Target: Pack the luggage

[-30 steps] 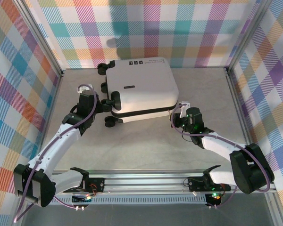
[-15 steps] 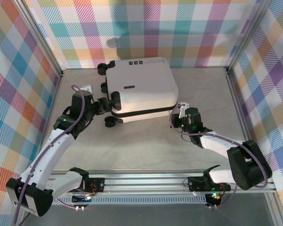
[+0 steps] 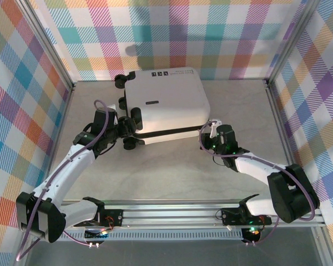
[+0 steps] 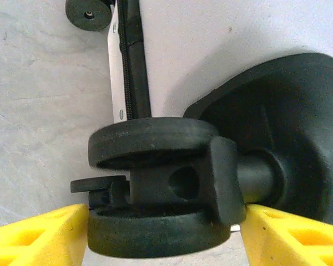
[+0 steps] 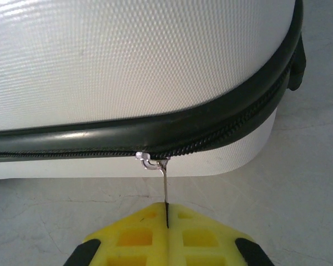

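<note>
My right gripper will next pull the zipper pull (image 5: 165, 185) along the black seam toward the luggage's rounded corner (image 5: 245, 123), because the seam continues past it.
The luggage (image 3: 166, 102), a white hard-shell suitcase, lies flat and closed at the back middle of the table. My left gripper (image 3: 124, 131) is at its left side, open, with its yellow fingers (image 4: 39, 235) on either side of a black caster wheel (image 4: 152, 144). In the left wrist view the white shell (image 4: 211, 44) lies behind that wheel. My right gripper (image 3: 210, 136) is at the near right corner, shut on the thin metal zipper pull (image 5: 165, 185). The pull hangs from the black zipper seam (image 5: 211, 130) just above my right gripper (image 5: 167, 208).
More black wheels (image 3: 122, 91) stick out along the luggage's left side. Plaid walls and metal frame posts (image 3: 277, 105) close in the table (image 3: 172, 172). A metal rail (image 3: 172, 213) with both arm bases runs along the near edge.
My left gripper has opened, swung out to the left and come back in around the caster wheel. My right gripper has stayed shut on the zipper pull, barely moving.
</note>
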Action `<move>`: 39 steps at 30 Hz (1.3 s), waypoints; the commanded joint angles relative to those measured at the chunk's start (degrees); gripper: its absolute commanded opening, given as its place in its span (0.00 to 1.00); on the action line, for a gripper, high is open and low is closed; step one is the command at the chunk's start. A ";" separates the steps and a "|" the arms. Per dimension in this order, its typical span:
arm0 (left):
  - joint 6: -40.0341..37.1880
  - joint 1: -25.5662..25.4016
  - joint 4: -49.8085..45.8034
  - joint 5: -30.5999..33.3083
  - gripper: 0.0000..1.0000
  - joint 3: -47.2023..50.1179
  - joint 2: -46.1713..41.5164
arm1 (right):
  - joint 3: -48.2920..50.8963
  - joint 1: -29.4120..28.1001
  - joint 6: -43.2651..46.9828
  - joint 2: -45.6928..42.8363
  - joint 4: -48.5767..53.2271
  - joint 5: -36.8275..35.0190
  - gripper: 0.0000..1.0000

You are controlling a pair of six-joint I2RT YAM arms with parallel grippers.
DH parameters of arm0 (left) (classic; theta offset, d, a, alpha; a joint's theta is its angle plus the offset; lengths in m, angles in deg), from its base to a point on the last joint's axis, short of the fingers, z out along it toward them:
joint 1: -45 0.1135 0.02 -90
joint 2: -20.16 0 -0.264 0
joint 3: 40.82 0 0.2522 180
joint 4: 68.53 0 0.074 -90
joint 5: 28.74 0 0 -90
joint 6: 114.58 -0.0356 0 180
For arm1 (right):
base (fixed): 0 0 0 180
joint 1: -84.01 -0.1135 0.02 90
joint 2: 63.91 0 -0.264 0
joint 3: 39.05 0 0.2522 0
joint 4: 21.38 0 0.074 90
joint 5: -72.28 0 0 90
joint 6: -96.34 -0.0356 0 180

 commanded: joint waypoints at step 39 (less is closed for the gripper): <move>-16.17 -23.43 -6.01 -3.89 0.69 -65.40 46.03 | -3.96 7.58 -1.20 0.26 9.44 2.82 0.00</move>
